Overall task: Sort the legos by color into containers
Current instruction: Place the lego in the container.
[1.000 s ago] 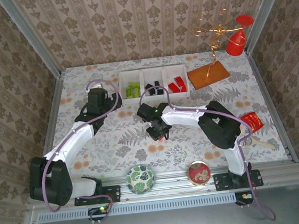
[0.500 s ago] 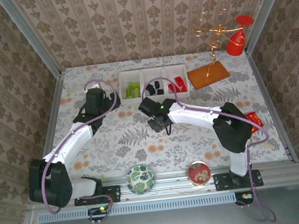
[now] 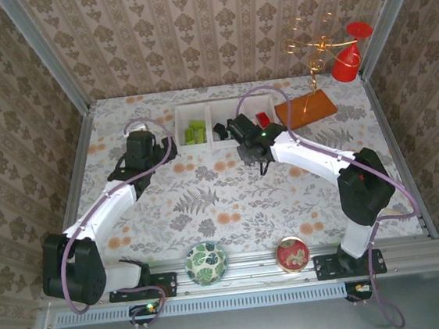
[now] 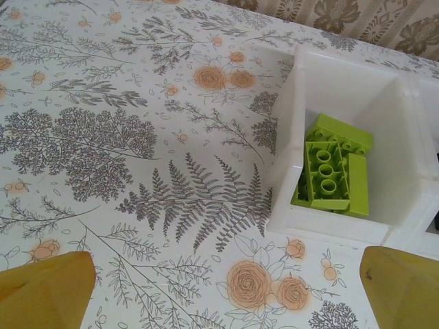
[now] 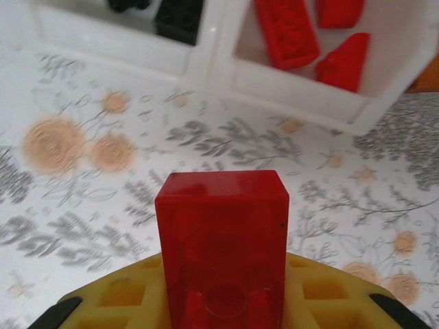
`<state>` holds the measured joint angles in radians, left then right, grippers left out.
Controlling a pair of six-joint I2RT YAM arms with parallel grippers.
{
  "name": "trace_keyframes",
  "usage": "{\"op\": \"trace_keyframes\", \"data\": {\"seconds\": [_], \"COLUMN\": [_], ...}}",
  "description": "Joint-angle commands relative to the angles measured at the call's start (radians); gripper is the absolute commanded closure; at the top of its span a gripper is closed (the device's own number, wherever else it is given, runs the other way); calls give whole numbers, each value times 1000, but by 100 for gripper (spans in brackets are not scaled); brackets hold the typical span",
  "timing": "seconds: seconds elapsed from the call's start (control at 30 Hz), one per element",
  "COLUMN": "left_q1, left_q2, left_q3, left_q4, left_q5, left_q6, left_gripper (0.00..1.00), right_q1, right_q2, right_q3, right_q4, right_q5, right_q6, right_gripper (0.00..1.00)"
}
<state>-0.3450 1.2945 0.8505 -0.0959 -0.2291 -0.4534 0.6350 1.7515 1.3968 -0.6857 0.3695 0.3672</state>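
Note:
Red legos are already inside the tray section (image 5: 317,51) beside the orange-brown board. I will next carry the red lego (image 5: 223,233) outward over that section in my right gripper and release it.
The white tray (image 3: 198,108) stands at the back of the table with lime green legos (image 3: 195,132) in its left compartment, black ones (image 3: 221,128) in the middle and red ones (image 3: 262,118) on the right. My right gripper (image 3: 244,133) hovers at the tray's near edge, shut on a red lego (image 5: 223,233) that stands upright between its yellow pads (image 5: 110,295). Ahead of it lie the red bricks (image 5: 288,34) and the black bricks (image 5: 178,17). My left gripper (image 3: 144,145) is open and holds nothing, left of the tray wall (image 4: 329,226) beside the green bricks (image 4: 333,171).
An orange-brown board (image 3: 306,110) lies right of the tray, with a gold wire stand and red cone (image 3: 346,61) behind it. Two round bowls (image 3: 206,262) (image 3: 293,253) sit on the near rail between the arm bases.
My right arm has swung from the middle of the table back and right to the tray's front edge, carrying the red lego. The left arm has stayed put.

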Motion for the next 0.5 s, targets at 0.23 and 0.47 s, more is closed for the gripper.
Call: {"op": "trace_keyframes", "data": {"seconds": [0.23,0.47], "left_q1": [11,12], "left_q2": [-31,-34], "left_q3": [-10,-10], "left_q4": [10,4], "left_q5": [10,12], "left_q6": [-15,-13], "left_gripper": [0,0], "right_q1": [-117,-145], "right_q2": [61,205], "right_q3": [94,235], "right_q4": [77,106], "right_q5": [104,141], "right_q6": [-35,-100], "right_gripper": [80,80]}}
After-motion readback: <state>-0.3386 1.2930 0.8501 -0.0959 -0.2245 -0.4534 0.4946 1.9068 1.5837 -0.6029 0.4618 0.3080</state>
